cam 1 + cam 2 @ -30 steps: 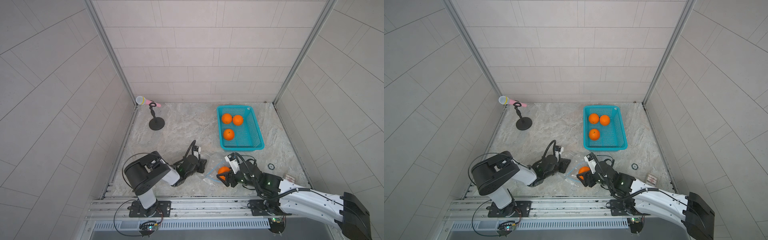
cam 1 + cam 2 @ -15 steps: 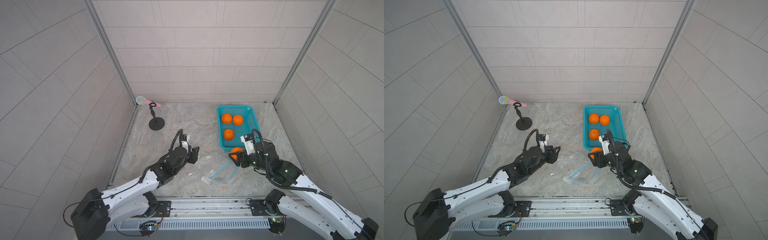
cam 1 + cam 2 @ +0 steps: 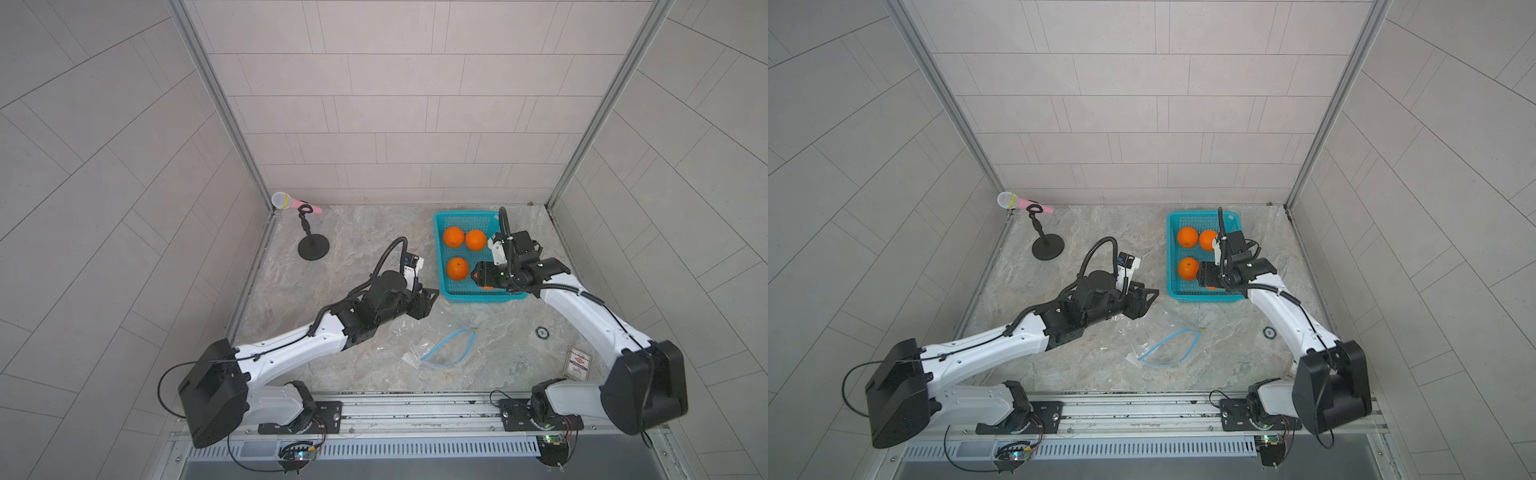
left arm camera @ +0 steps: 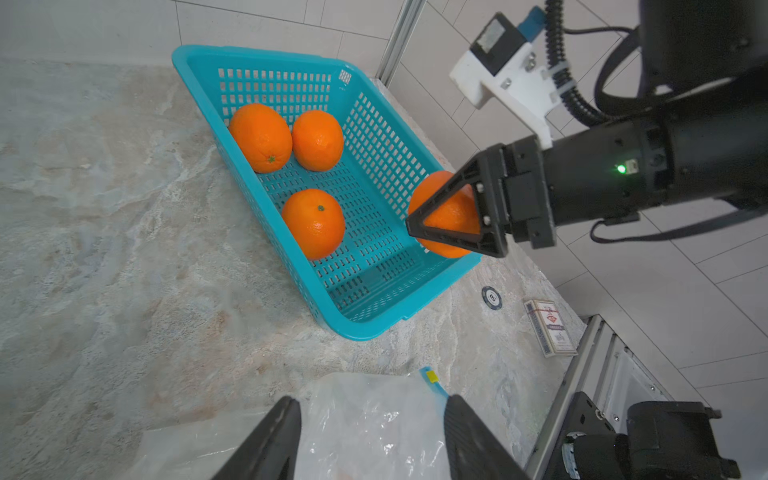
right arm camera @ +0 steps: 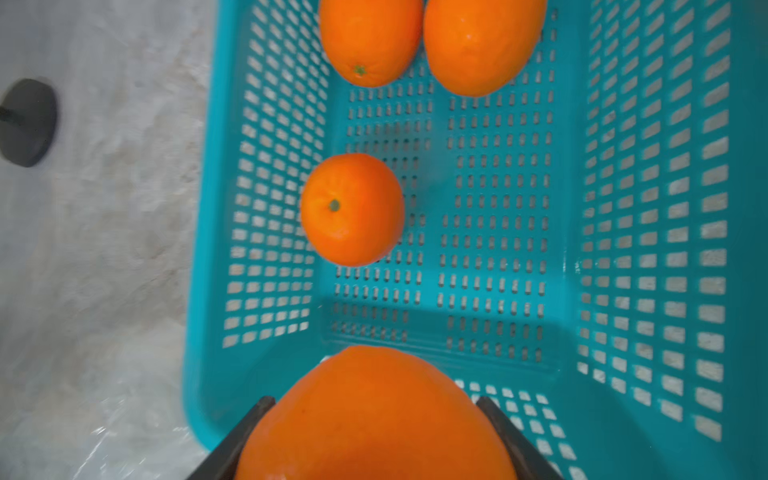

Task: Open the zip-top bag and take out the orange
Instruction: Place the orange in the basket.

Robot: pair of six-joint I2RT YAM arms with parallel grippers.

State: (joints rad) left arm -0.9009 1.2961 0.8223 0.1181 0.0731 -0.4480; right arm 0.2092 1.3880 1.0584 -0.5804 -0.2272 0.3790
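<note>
The orange goes down into the teal basket with my right gripper next for release, since the bare bottom at the basket's near end (image 5: 468, 300) lies below the gripper.
The zip-top bag (image 3: 440, 353) (image 3: 1163, 351) lies flat and crinkled on the marble table, its light-blue zip strip gaping in a loop. In the left wrist view the bag (image 4: 365, 428) shows below my left gripper (image 4: 372, 400), which is open with nothing between its fingers. In both top views that gripper (image 3: 430, 303) (image 3: 1150, 299) hovers back-left of the bag. My right gripper (image 3: 478, 276) (image 5: 374, 401) is shut on the orange (image 5: 374, 419) (image 4: 451, 216) over the near end of the teal basket (image 3: 438, 249).
Three more oranges (image 3: 453, 237) (image 3: 475, 240) (image 3: 457, 268) lie in the basket (image 5: 203, 249). A pink microphone on a black stand (image 3: 311, 245) is at the back left. A poker chip (image 3: 540, 331) and a card deck (image 3: 578, 363) lie right of the bag.
My right gripper carried the orange from the bag up and back to over the basket. The left gripper opened, let go of the bag and rose away from it.
</note>
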